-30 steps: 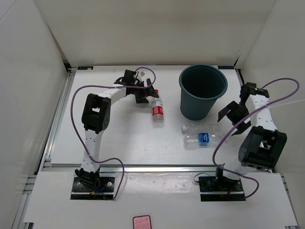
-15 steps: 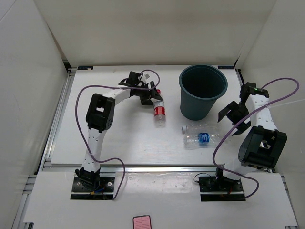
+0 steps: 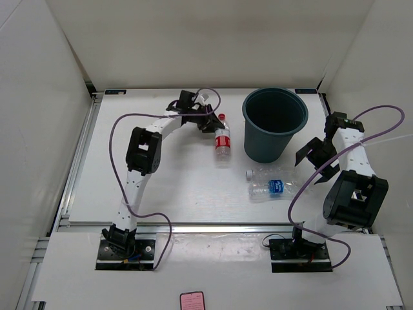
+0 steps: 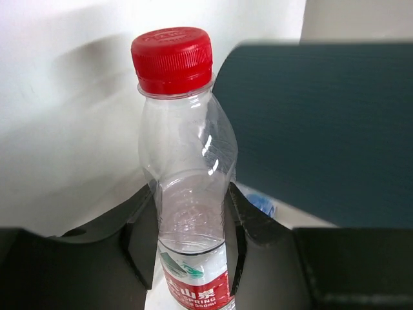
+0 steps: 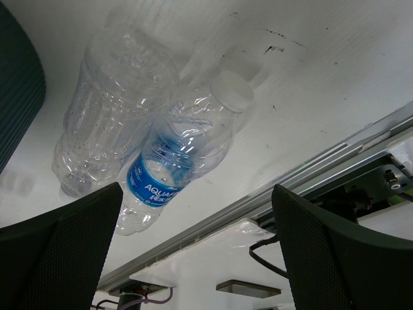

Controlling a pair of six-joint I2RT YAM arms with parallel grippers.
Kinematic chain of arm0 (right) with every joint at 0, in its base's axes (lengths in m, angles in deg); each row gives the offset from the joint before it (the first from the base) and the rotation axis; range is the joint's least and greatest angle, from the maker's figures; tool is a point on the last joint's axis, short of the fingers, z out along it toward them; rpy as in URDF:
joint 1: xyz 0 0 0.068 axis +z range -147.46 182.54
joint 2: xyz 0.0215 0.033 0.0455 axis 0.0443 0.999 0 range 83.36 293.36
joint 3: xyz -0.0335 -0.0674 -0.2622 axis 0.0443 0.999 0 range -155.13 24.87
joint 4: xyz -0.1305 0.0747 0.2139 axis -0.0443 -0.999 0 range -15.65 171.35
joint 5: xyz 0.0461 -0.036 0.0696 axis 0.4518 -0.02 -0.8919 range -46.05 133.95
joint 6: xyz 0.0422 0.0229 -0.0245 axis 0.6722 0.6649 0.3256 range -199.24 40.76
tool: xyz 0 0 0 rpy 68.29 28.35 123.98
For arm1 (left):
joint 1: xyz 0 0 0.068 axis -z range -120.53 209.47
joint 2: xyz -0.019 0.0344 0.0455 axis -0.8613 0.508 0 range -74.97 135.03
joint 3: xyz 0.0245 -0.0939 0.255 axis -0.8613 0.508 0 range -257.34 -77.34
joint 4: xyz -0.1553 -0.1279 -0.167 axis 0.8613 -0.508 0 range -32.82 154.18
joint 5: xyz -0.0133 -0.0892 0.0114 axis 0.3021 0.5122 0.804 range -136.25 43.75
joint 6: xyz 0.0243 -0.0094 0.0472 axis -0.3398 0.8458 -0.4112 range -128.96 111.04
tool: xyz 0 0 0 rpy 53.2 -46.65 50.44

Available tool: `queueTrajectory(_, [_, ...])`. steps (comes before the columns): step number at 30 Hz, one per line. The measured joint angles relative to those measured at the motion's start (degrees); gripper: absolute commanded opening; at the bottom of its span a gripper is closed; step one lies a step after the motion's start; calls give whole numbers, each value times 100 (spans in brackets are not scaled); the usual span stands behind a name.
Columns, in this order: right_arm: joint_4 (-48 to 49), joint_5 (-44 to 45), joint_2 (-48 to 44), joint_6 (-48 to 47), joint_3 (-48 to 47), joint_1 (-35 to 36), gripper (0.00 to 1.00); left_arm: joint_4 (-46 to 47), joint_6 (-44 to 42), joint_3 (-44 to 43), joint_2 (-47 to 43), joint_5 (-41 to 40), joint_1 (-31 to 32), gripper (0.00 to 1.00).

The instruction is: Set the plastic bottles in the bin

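Next, my left gripper will go up past the bin's rim, then across over its opening.
My left gripper [image 3: 210, 123] [image 4: 187, 236] is shut on the red-label bottle [image 3: 222, 138] [image 4: 186, 161], its fingers pinching the clear body above the label, red cap pointing away. The teal-grey bin [image 3: 264, 147] [image 4: 322, 129] stands just right of this bottle. Two more plastic bottles lie side by side in front of the bin: a blue-label bottle [image 3: 276, 188] [image 5: 164, 174] and a plain clear bottle [image 3: 270, 174] [image 5: 106, 97]. My right gripper [image 3: 316, 157] [image 5: 197, 190] hangs open to their right, above the table, holding nothing.
An aluminium rail [image 3: 193, 227] [image 5: 303, 171] runs along the table's near edge. White walls close in the back and both sides. Purple cables [image 3: 303, 187] loop off both arms. A phone with a pink screen [image 3: 191, 300] lies on the front board.
My left gripper shut on the red-label bottle and carried it right toward the bin, with the cap still pointing to the back. The right arm and the other two bottles stayed still.
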Motion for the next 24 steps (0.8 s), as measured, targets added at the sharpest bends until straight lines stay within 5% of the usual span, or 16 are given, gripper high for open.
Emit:
queueTrajectory(9, [7, 0, 0, 2, 31, 0, 100, 76, 157, -2457, -275, -955, -426, 36])
queueTrajectory(15, [0, 15, 0, 2, 37, 0, 100, 1287, 297, -2599, -1156, -1460, -337, 36])
queueTrajectory(22, [-26, 149, -11, 4, 33, 0, 100, 2323, 514, -2728, -986, -1674, 710, 40])
queueTrajectory(24, [-28, 175, -55, 11, 35, 0, 100, 2426, 562, -2710, -831, -1668, 1012, 49])
